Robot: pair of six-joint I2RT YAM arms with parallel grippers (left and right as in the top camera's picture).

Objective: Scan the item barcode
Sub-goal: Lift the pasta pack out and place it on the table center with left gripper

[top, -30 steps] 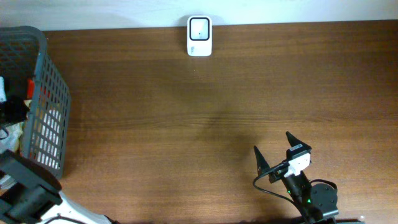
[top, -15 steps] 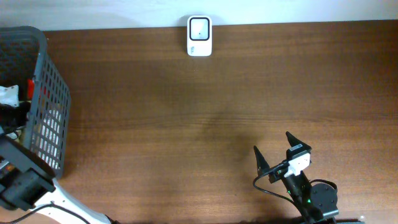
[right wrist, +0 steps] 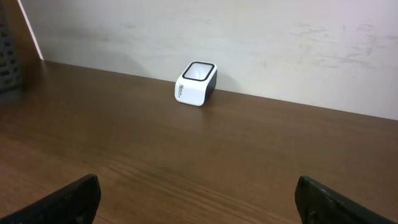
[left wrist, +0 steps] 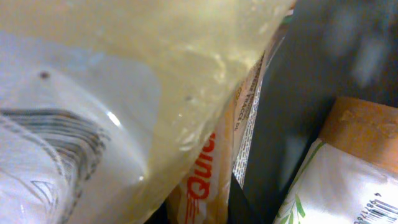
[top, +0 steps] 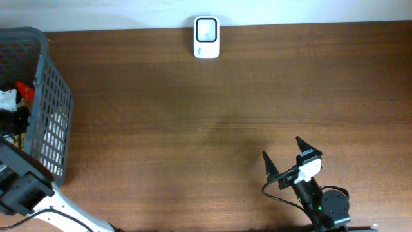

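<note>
My left gripper lifts the tan packet up over the mesh side next, then lowers and releases it on the tabletop before the scanner, since that wood is clear.
The white barcode scanner (top: 206, 37) stands at the table's far edge, and the right wrist view shows the scanner (right wrist: 196, 83) against the wall. My left gripper (top: 13, 115) reaches down into the grey basket (top: 50, 109) at the left. Up close, its dark fingers (left wrist: 239, 202) press both sides of a tan packet with red lettering (left wrist: 208, 165), so the left gripper (left wrist: 199, 208) is shut on it. A clear yellowish bag (left wrist: 143, 68) covers most of that view. My right gripper (top: 282, 148) rests open over bare wood near the front, nothing between its fingertips (right wrist: 68, 202).
Beside the tan packet in the basket lie a white pack with a green leaf print and a barcode (left wrist: 348, 186) and a brown carton (left wrist: 367, 127). The basket's tall mesh wall rises around my left gripper.
My left gripper has pushed a little farther into the basket and its jaws have closed onto the tan packet. The right arm has not moved.
</note>
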